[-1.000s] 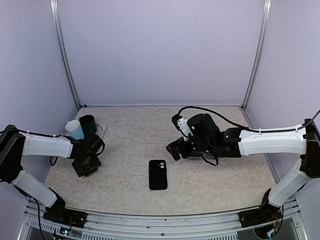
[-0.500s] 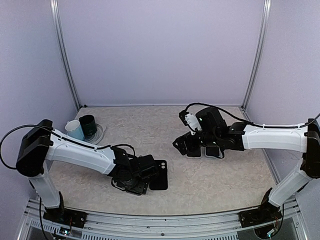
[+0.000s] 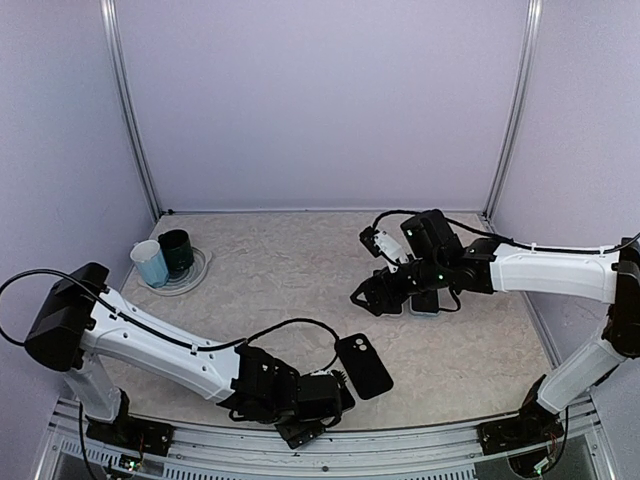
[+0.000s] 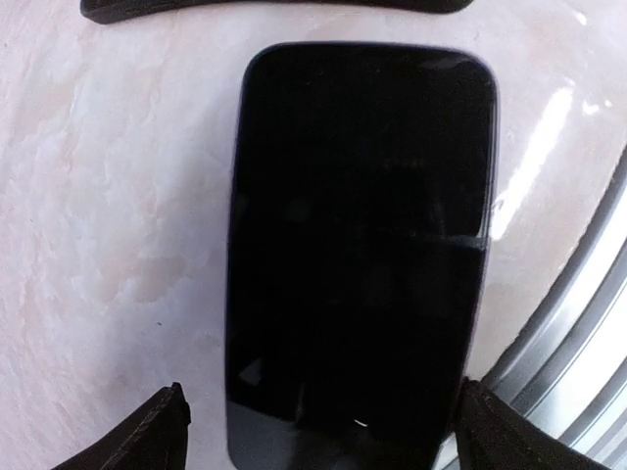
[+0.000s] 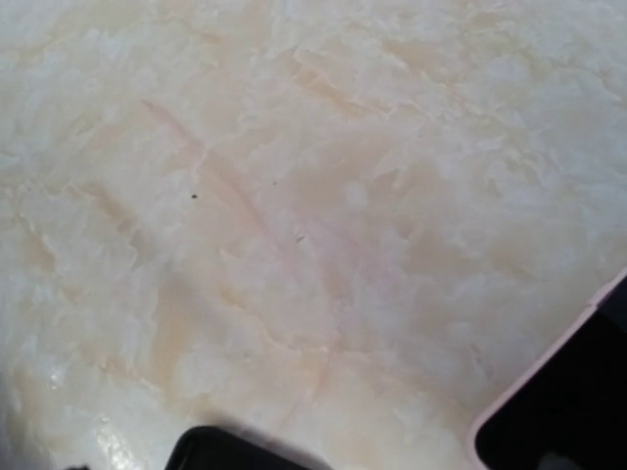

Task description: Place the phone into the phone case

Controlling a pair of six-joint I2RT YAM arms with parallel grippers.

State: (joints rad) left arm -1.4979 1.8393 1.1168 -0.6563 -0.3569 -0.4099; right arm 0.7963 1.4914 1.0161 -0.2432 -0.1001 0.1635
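Observation:
The phone lies flat beside the front bar. My right gripper needs to move back toward that bar, past the phone (image 4: 358,245) case (image 3: 363,365), and down over the phone.
A black phone case (image 3: 363,365) with a camera cut-out lies tilted at the front middle of the table. In the left wrist view a glossy black phone (image 4: 358,245) lies flat, and the case's edge (image 4: 265,8) shows beyond it. My left gripper (image 4: 328,441) is open, with one fingertip on each side of the phone's near end. In the top view the gripper (image 3: 330,395) covers the phone. My right gripper (image 3: 372,297) hovers over bare table at mid right; its jaws do not show clearly. A pink-rimmed dark slab (image 5: 578,401) lies beside it.
A pale blue cup (image 3: 150,262) and a dark green cup (image 3: 177,252) stand on a clear dish at the back left. The metal front rail (image 4: 578,362) runs close beside the phone. A dark thing (image 3: 425,305) lies under the right arm.
My left arm has swept from beside the cups across to the front middle. The black case has slid right and turned. My right gripper has drifted slightly right and back.

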